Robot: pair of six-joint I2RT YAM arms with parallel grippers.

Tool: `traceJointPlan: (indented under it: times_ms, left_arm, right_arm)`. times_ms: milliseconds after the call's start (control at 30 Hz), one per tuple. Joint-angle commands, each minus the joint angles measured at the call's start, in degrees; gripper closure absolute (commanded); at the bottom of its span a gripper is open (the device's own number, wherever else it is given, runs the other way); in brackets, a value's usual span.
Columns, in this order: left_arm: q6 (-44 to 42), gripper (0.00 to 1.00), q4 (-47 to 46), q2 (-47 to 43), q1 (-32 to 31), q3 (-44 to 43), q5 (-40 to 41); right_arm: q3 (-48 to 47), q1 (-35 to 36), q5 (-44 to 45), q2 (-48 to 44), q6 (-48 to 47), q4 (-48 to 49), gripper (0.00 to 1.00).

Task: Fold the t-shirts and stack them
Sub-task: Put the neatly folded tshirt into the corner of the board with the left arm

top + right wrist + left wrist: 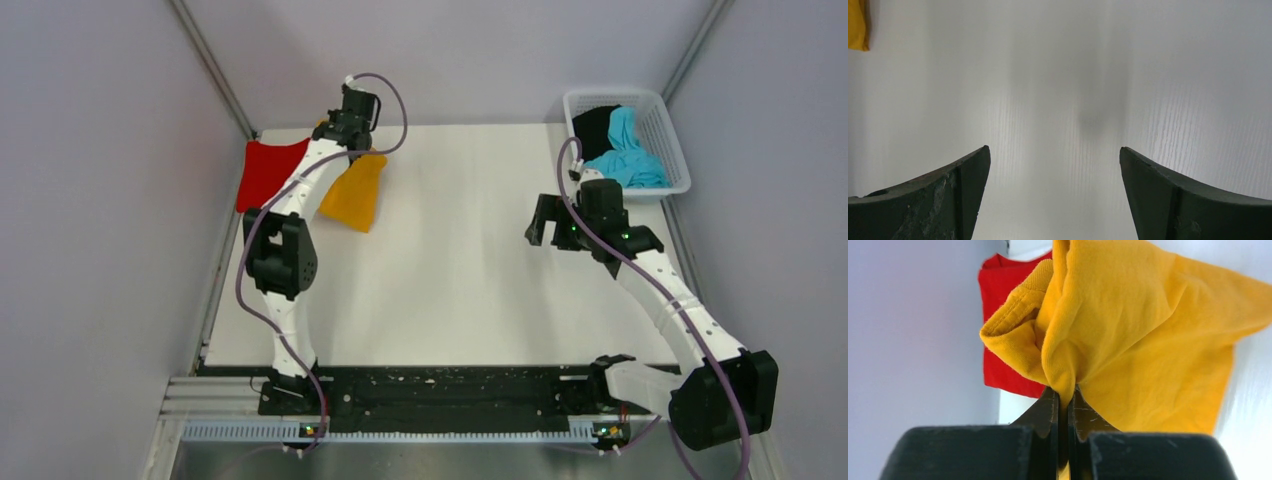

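The red t-shirt (266,172) lies folded flat alongside, so the left gripper will next go up, move over the red t-shirt toward its far corner by the wall and go down.
My left gripper (352,130) is at the far left of the table, shut on the collar end of the orange-yellow t-shirt (354,195), which hangs folded from it toward the table. In the left wrist view the orange-yellow t-shirt (1148,340) is pinched between the gripper (1065,396). The red t-shirt (266,172) lies folded flat at the far left edge, beside it, and it shows in the left wrist view (998,315). The cyan-blue t-shirt (628,152) and the black t-shirt (594,125) lie crumpled in the basket. My right gripper (540,222) is open and empty over bare table (1053,150).
The white mesh basket (672,140) stands at the far right corner. Grey walls close in the left, back and right sides. A corner of the orange-yellow t-shirt (857,25) shows at the top left of the right wrist view.
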State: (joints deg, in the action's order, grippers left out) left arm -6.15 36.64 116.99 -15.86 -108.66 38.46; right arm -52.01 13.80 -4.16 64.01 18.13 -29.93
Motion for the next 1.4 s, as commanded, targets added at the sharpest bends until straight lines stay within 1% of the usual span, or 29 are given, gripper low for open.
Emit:
traceJointPlan:
  times_ms: [0,367,633,867,1067,1200,1367]
  left_arm:
    - [-6.1,1.0,-3.2,-4.2,0.4,-5.3,2.2]
    - [-10.6,1.0,-3.8,-6.1,1.8,-10.5,2.6]
    - [-10.0,1.0,-4.5,-8.0,3.2,-11.0,-0.6]
    - [-8.6,1.0,-4.8,-6.0,6.4,-10.9,-1.9]
    - [-7.7,1.0,-6.1,-2.8,10.9,-10.5,-9.5]
    - [-6.8,1.0,-7.3,0.5,14.6,-11.1,-13.1]
    - [-3.1,1.0,-7.6,4.5,19.4,-12.8,-19.0]
  right_arm:
    - [-0.6,-0.4,1.0,-0.5,-0.6,1.2,0.01]
    - [-0.3,-0.6,0.8,0.0,-0.6,1.2,0.01]
    - [-0.2,-0.6,1.0,1.1,-0.5,1.2,0.01]
    - [-0.2,-0.6,1.5,2.0,-0.5,1.3,0.01]
    - [-0.4,-0.7,1.7,3.0,-0.6,1.3,0.01]
    - [-0.5,-0.7,2.3,3.5,-0.7,1.2,0.01]
    - [-0.6,-0.7,2.8,3.7,-0.9,1.2,0.01]
